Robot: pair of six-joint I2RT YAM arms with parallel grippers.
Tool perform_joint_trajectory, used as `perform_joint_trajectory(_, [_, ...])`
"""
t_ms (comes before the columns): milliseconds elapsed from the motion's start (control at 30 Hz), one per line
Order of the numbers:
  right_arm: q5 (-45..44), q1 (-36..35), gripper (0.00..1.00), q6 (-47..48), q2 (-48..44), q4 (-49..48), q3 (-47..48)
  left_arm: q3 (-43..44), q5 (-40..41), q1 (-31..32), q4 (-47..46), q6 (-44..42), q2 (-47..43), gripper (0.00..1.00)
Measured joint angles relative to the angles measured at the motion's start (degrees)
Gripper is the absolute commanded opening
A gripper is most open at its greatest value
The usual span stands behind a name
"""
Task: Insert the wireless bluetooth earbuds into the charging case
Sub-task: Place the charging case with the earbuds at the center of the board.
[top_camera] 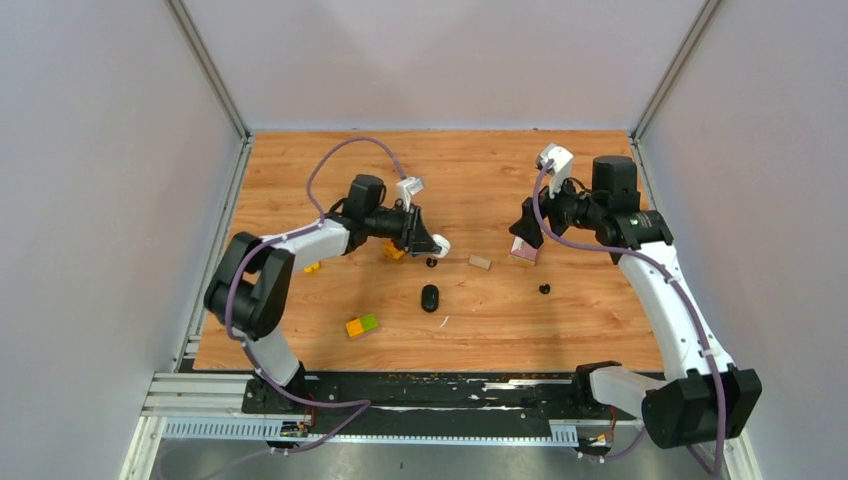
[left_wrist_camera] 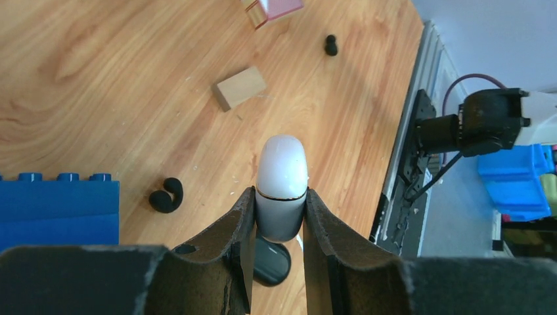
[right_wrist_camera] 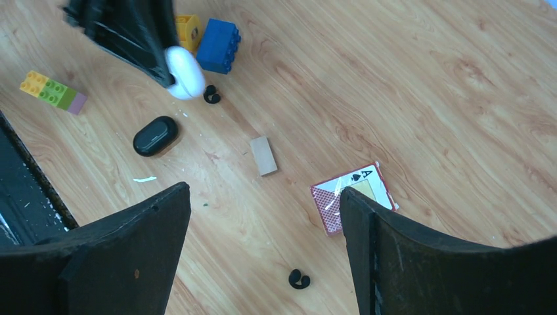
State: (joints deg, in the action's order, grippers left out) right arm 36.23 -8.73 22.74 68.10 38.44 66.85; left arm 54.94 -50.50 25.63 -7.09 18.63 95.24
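Note:
A black case (top_camera: 430, 298) is ready for the earbuds, so my left gripper will next lower the white case outward onto the wood beside the blue block.
My left gripper (top_camera: 434, 245) is shut on a closed white charging case (left_wrist_camera: 282, 177) and holds it just above the table; the case also shows in the right wrist view (right_wrist_camera: 183, 72). A closed black charging case (top_camera: 430, 298) lies on the wood below it. One black earbud (top_camera: 431, 262) lies beside the left gripper, also seen in the left wrist view (left_wrist_camera: 165, 195). A second black earbud (top_camera: 545, 288) lies below my right gripper (right_wrist_camera: 265, 200), which is open, empty and raised; that bud shows between its fingers (right_wrist_camera: 299, 279). No white earbuds are in view.
A deck of cards (top_camera: 524, 250) lies under the right gripper and a small wooden block (top_camera: 480, 262) lies left of it. A blue block (right_wrist_camera: 219, 44) and a yellow block (right_wrist_camera: 188, 29) sit by the left gripper. A yellow-green block (top_camera: 362, 325) and a thin white sliver (right_wrist_camera: 144, 178) lie nearer the front.

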Motion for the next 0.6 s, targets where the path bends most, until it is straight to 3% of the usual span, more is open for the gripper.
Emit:
perform_joint_trajectory(233, [0.2, 0.0, 0.83, -0.2, -4.1, 0.3, -1.4, 8.3, 4.9, 3.9, 4.8, 0.3, 13.2, 0.11])
perform_joint_trajectory(400, [0.1, 0.0, 0.83, -0.2, -4.1, 0.6, -2.4, 10.0, 9.5, 5.4, 6.1, 0.7, 17.6, 0.17])
perform_joint_trajectory(600, [0.0, 0.2, 0.83, -0.2, -4.1, 0.7, -3.3, 13.9, 12.5, 5.9, 7.9, -0.1, 20.0, 0.32])
